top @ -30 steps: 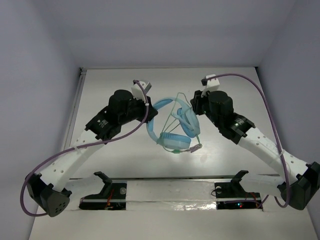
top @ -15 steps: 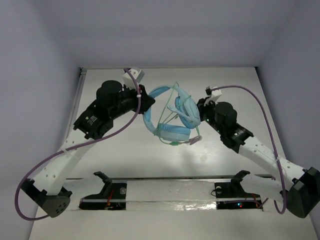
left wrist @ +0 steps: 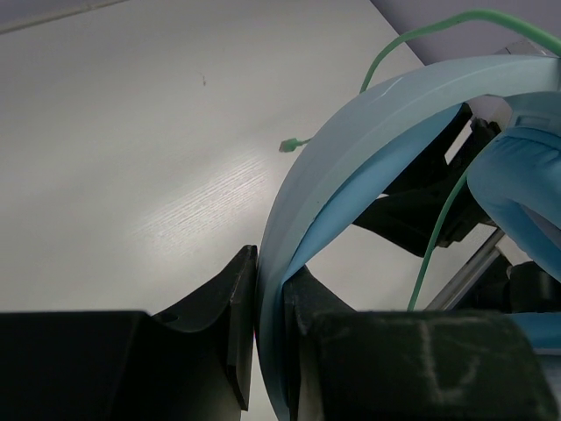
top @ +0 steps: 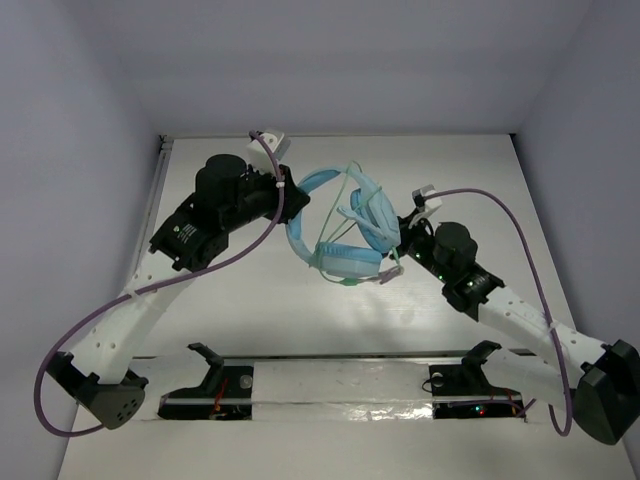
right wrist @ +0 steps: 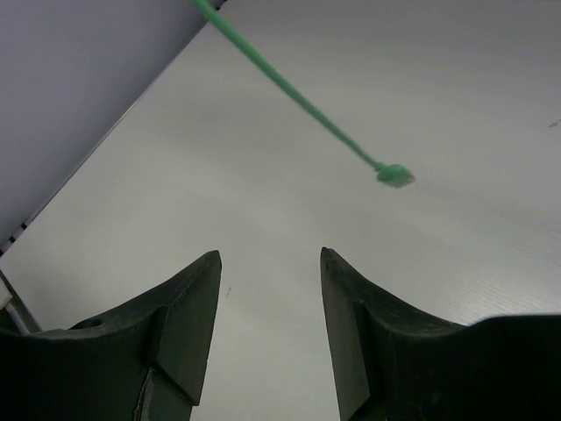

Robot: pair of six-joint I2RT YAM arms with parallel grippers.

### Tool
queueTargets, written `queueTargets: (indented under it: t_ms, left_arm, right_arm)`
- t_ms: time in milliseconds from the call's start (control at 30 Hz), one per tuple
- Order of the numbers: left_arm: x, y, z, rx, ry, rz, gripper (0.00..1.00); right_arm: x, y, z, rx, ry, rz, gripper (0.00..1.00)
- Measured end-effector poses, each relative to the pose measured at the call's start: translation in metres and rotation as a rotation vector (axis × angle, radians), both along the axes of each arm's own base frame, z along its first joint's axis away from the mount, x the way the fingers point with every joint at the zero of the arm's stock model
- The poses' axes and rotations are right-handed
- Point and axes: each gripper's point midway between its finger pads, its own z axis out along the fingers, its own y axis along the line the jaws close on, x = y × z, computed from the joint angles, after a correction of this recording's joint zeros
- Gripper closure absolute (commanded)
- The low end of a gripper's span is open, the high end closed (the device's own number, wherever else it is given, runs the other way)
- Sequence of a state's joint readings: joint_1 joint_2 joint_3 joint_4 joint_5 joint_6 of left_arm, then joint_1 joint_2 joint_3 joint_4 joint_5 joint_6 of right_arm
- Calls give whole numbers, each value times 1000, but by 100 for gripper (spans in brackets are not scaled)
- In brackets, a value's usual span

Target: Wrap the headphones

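My left gripper lowers the headphones next onto the clear middle of the table below it and releases the headband, since they still hang above it.
The light blue headphones hang over the middle of the table, ear cups toward the right. My left gripper is shut on the headband; in the left wrist view the band is pinched between the black fingers. The thin green cable loops around the headset, and its plug end dangles below the cups. My right gripper sits just right of the ear cups. In its own view the gripper is open and empty, with the cable plug hanging free beyond the fingertips.
Purple robot cables arc over both arms. A metal rail with two black mounts runs along the near edge. Walls close in the table at the back and both sides, with a raised edge strip on the left.
My right gripper has opened and shifted a little toward the near side, still close to the ear cups. The left arm shifted left and back, still holding the headband.
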State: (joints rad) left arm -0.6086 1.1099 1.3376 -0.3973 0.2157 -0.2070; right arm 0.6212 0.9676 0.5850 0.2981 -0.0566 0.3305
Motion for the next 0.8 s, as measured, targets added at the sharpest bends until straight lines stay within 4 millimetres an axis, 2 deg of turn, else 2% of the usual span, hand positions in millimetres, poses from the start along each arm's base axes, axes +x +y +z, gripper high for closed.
queueTargets:
  t_ms: [200,300,533,600,667,733,767,800]
  left_arm:
    - [-3,-1,-4,6,15,-12,100]
    - [-4,-2,-3,4,17,-21,100]
    - [-7,-5,-3,-3,22,-45,100]
    - [-8,-5,-3,-3,23,-48,100]
    - [-9,-4,-2,2,29,-47,100]
    - [-10,-2,2,3,26,-44,100]
    - [-11,-2,4,1,23,-44,100]
    - [-11,-2,7,-1,19,-44,100]
  right_arm:
    - [19,-2,1,-45,-16,-60,47]
    - [25,6,-2,-61,-10,-36,48]
    - [36,29,-32,-101,42,38,50]
    - [39,32,-36,-113,41,44,55]
    - [43,34,-36,-120,29,46,68]
    - [46,36,-32,-115,9,49,71]
    - [47,37,-30,-111,1,50,84]
    - [47,38,-27,-107,-10,53,87]
